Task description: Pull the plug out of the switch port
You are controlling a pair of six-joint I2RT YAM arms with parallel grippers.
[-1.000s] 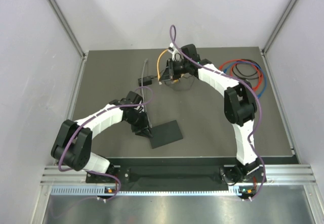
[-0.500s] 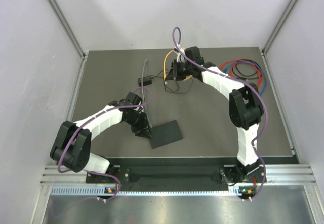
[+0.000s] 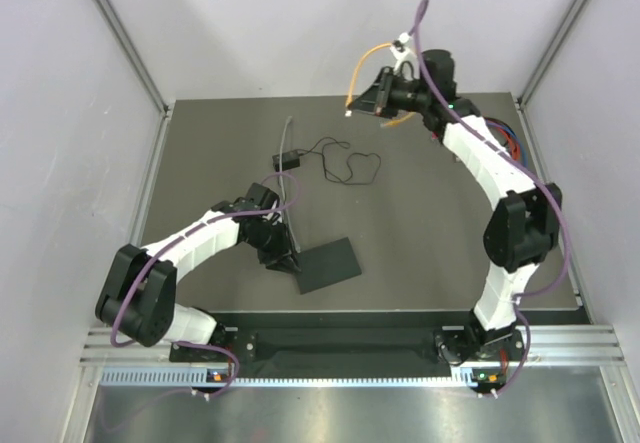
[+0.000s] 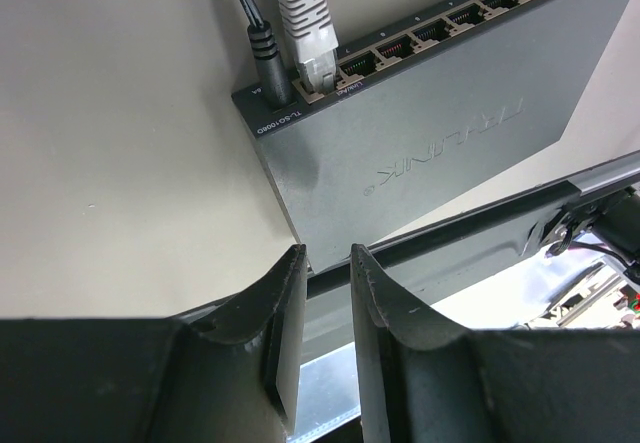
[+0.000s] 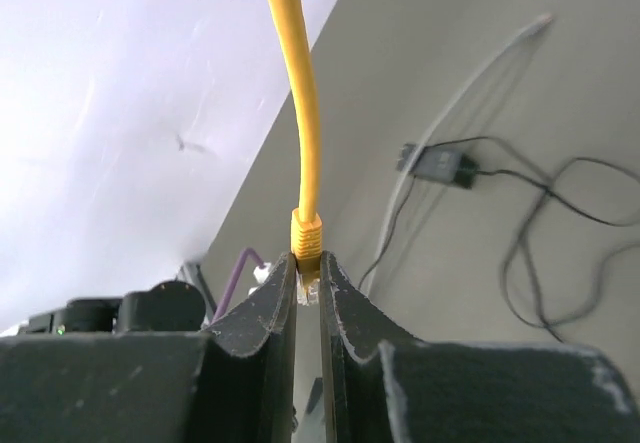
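Note:
Loose cables gather at the red and blue coiled cables [image 3: 508,138]. I next need to swing my right gripper toward the right in the top view and lower it to them.
The switch [image 3: 328,265], a flat black box, lies near the table's front; the left wrist view shows its socket row [image 4: 430,133]. A grey plug [image 4: 305,23] and a black power plug [image 4: 262,48] sit in its end sockets. My left gripper [image 3: 283,260] stands at the switch's left corner, jaws apart [image 4: 325,253], tips straddling that corner; I cannot tell whether they touch it. My right gripper [image 3: 378,98] is raised high over the table's back edge, shut [image 5: 308,263] on the plug [image 5: 307,238] of a yellow cable [image 3: 357,71], far from the switch.
A grey cable [image 3: 289,138] runs from the switch toward the back. A small black adapter [image 3: 288,159] with a thin looping black wire [image 3: 350,163] lies mid-table. Red and blue coiled cables [image 3: 510,138] lie at the back right. White walls enclose the table.
My right arm has lifted and swung back and to the right, carrying the yellow cable up off the table. The left arm and the switch have stayed put.

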